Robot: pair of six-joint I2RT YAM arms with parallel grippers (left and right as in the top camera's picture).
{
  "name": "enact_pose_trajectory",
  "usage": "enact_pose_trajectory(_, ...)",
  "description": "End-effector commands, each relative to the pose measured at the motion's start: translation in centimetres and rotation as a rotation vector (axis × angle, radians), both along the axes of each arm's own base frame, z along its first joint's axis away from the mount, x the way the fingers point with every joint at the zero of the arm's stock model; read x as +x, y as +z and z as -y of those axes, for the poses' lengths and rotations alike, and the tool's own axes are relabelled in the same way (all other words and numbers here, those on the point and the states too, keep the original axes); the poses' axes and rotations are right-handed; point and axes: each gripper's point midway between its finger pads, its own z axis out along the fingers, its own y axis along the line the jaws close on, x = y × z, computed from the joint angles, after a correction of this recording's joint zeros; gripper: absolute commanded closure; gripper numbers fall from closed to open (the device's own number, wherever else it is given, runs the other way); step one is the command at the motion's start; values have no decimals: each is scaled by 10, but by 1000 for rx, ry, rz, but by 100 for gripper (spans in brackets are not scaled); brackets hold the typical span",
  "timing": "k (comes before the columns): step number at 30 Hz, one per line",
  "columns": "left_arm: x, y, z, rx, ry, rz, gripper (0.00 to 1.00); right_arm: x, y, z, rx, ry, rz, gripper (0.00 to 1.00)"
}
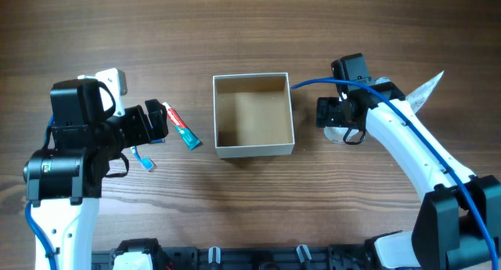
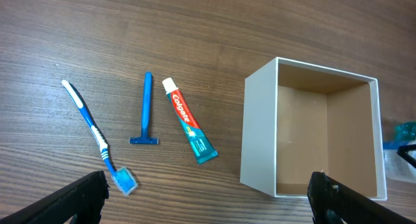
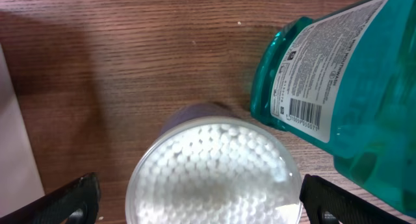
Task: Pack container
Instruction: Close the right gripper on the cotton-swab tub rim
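Note:
The jar's round white top [image 1: 338, 135] [image 3: 214, 175] already sits between the open fingers, so the right gripper should next move further down over that top and close on its sides.
The container [image 1: 254, 150] is a square open box with white walls and a tan inside, at the table's middle; nothing lies in it. It also shows in the left wrist view [image 2: 257, 133]. My left gripper [image 1: 156, 123] is open and empty, above the toiletries to the left of the box; its fingers [image 2: 208, 208] show at the bottom corners. My right gripper [image 1: 344, 131] is open to the right of the box. Its fingers [image 3: 205, 210] stand on either side of a round clear jar of cotton swabs [image 3: 214, 169], not closed on it.
A red-and-teal toothpaste tube [image 2: 190, 129], a blue razor [image 2: 145, 110] and a blue-and-white toothbrush [image 2: 97, 138] lie left of the box. A teal mouthwash bottle [image 3: 351, 87] lies beside the jar. A clear plastic item [image 1: 427, 90] lies at the far right.

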Motion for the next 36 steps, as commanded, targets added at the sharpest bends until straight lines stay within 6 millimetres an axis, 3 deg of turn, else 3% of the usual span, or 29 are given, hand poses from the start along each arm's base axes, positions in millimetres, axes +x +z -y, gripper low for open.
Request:
enact_pose_trajectory(1,2,9,3,-11,-3,23,0,-13,-20,3,-10,-22,-45,0)
enact_pose_trajectory(32,2,8,3,-11,-3,22,0,-2,-28,0,1,-25,-9,1)
enact_pose_trajectory(36,2,8,3,-11,-3,22,0,-2,-29,-1,6,-23,-12,7)
